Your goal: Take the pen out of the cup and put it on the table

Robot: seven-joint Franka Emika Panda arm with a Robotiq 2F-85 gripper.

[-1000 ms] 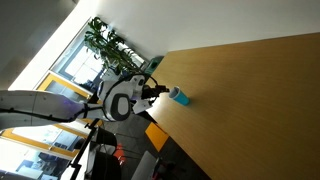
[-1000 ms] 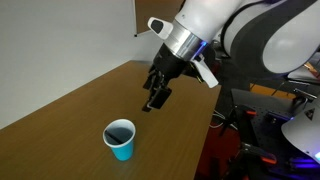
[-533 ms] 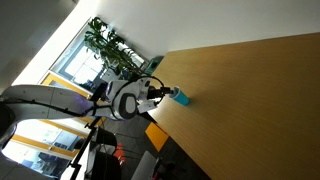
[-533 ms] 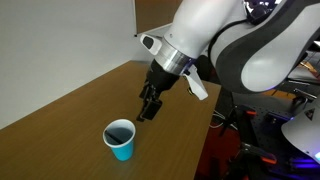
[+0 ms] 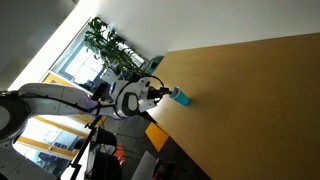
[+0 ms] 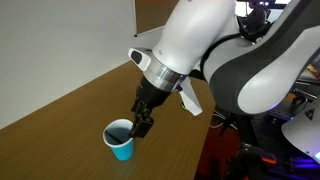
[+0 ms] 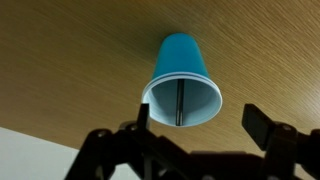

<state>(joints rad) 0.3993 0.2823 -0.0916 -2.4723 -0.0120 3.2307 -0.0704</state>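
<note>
The gripper shifts over the cup's opening next, then narrows and lowers its fingers around the pen (image 7: pixel 179 104).
A small light-blue cup (image 7: pixel 184 80) stands upright on the light-brown wooden table (image 7: pixel 60 50). It also shows in both exterior views (image 6: pixel 121 139) (image 5: pixel 181 97), near the table's edge. A thin dark pen (image 7: pixel 179 104) stands inside the cup, seen through its mouth in the wrist view. My gripper (image 7: pixel 200 122) is open, its two dark fingers spread wider than the cup's mouth, just above and beside the rim. In an exterior view the gripper (image 6: pixel 143 123) hangs right at the cup's rim. It holds nothing.
The table's dark edge (image 5: pixel 170 140) runs close to the cup. Potted plants (image 5: pixel 110 45) and windows stand behind the arm. A white wall (image 6: pixel 60 40) borders the table's far side. Wide tabletop (image 5: pixel 260 90) stretches away from the cup.
My gripper has come down and moved towards the cup, from well above and beside it to right over its rim. The cup and pen have not moved.
</note>
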